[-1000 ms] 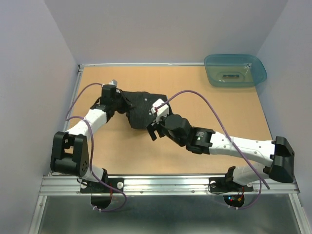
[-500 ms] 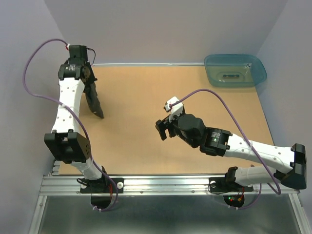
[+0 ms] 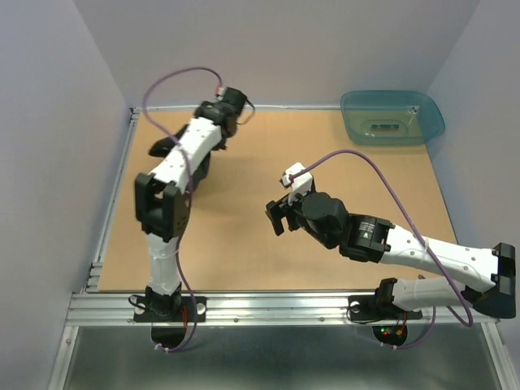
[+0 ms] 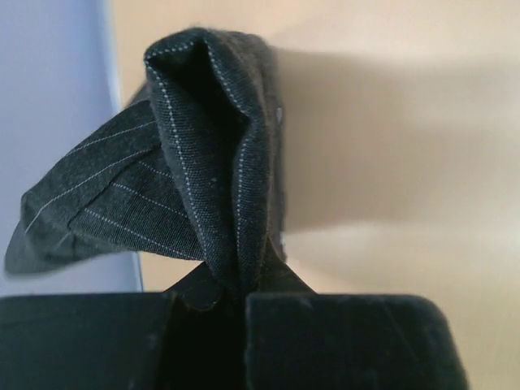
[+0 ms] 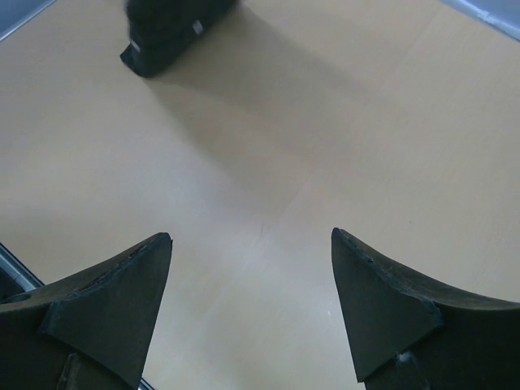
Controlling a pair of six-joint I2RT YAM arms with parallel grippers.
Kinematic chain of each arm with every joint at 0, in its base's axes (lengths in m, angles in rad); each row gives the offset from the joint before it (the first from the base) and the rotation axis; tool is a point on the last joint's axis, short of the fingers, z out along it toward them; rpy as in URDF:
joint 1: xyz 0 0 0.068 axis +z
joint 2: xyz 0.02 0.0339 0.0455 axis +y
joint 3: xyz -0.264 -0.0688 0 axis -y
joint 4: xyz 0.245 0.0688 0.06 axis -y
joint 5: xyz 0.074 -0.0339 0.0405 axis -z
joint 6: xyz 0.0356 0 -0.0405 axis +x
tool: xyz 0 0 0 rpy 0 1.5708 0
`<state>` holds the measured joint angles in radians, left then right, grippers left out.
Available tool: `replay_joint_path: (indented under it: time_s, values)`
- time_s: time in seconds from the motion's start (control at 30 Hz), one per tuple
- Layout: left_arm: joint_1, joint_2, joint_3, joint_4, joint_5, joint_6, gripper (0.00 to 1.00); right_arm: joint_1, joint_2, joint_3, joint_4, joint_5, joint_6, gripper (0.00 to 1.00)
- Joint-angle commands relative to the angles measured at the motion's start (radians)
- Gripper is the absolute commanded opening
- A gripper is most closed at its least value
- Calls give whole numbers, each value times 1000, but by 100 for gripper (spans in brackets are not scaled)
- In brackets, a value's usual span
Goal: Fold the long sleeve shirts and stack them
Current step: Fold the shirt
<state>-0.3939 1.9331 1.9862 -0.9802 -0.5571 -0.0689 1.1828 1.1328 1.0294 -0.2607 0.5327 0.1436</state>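
Next, the left gripper moves down and to the right in the top view and releases the shirt [image 3: 165, 147], as bare tabletop lies below it on that side.
The black pinstriped long sleeve shirt [image 4: 219, 162] hangs bunched and folded from my left gripper [image 4: 244, 296], whose jaws are shut on the cloth. From above, that arm reaches up over the table's back left. Dark parts of the shirt [image 3: 165, 147] show beside and under it, while its fingers are hidden. My right gripper [image 3: 276, 218] hovers open over the middle of the table, holding nothing. In the right wrist view, bare table lies between the spread fingertips of the right gripper [image 5: 252, 236], and a dark end of the shirt [image 5: 166, 32] shows far off at the top left.
A teal plastic tub [image 3: 392, 116] stands at the back right corner. Lavender walls close off the tan table [image 3: 244, 260] on the left, back and right. A metal rail runs along the near edge.
The shirt, lying mid-table a second ago, now hangs lifted from the left gripper, which swung to the back left corner, then right along the back. The right gripper drew back slightly, still open.
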Motion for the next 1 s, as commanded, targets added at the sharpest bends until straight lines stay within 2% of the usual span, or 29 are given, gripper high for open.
replay_joint_path:
  time_s: [0.0,0.23,0.4,0.47,0.5,0.53,0.6,0.63,0.7,0.83,0.93,0.97]
  values:
    - [-138,157,63,-121,-89,-63,0,-3,-47,-40,8,32,31,84]
    - [-305,366,204,-127,-44,-137,0,-3,-93,-63,-8,64,42,84]
    - [-390,409,223,-91,14,-190,0,-2,-116,-74,-11,92,56,84]
    - [-424,405,217,-77,57,-206,7,-5,-120,-80,-9,107,60,84]
    - [-436,402,215,-68,68,-209,14,-3,-125,-83,-11,111,62,84]
    - [-445,396,214,-52,94,-209,28,-3,-130,-84,-11,122,65,84]
    - [-467,386,214,-29,111,-226,40,-3,-136,-86,-11,136,74,84]
    - [-471,380,214,-20,123,-226,51,-5,-145,-89,-11,145,80,84]
    - [-474,345,221,17,163,-238,66,-3,-163,-92,-11,176,102,84]
    - [-474,215,214,138,314,-242,71,-3,-237,-98,-11,230,116,84]
    - [-464,127,123,297,444,-261,73,-3,-280,-98,-11,236,122,84]
    - [-453,69,52,369,486,-288,73,-5,-304,-94,-9,230,123,84]
